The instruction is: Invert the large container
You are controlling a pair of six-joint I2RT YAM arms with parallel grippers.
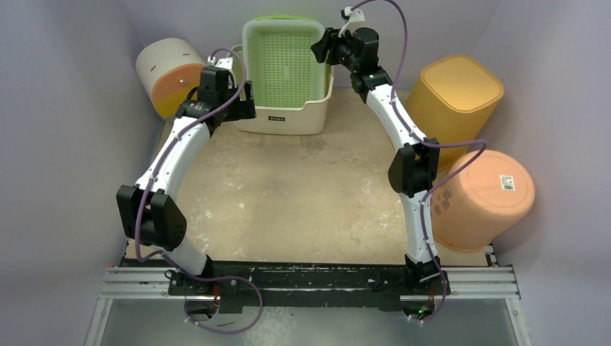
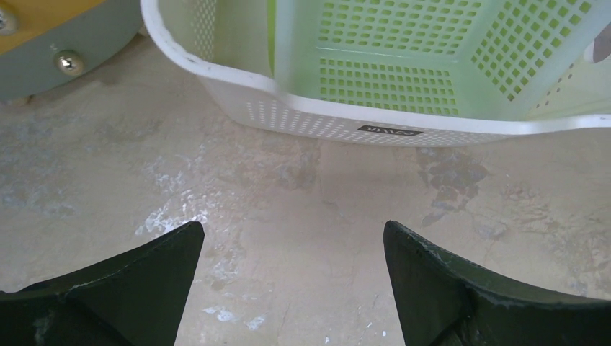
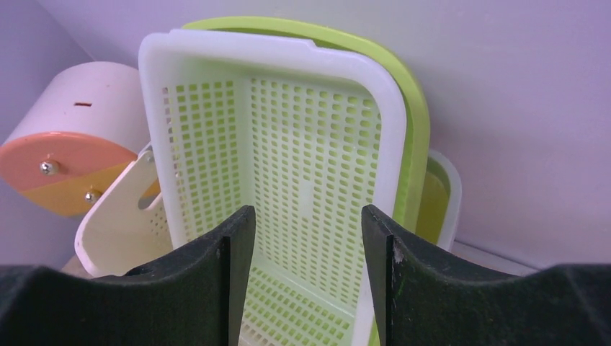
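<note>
My left gripper should next move outward and tilt so that its fingers go on both sides of the white basket's side edge by the cylinder, because that edge of the basket is farther outward than the gripper.
The large cream container [image 1: 292, 119] stands upright at the back centre, its dark label facing me. Two nested perforated baskets, white in front of green [image 1: 282, 61], stand on end inside it, leaning on the back wall. My left gripper [image 1: 248, 101] is open and empty beside the container's left front corner. In the left wrist view it [image 2: 294, 231] hovers over bare table in front of the container's rim [image 2: 238, 79]. My right gripper [image 1: 320, 49] is open and empty above the container's right rim. In the right wrist view it [image 3: 308, 213] faces the white basket [image 3: 288, 144].
A cream cylinder with an orange and yellow end [image 1: 169, 72] lies at the back left. A yellow bin [image 1: 454, 94] and an orange bucket [image 1: 483, 198] stand along the right wall. Purple walls close in the table on three sides.
</note>
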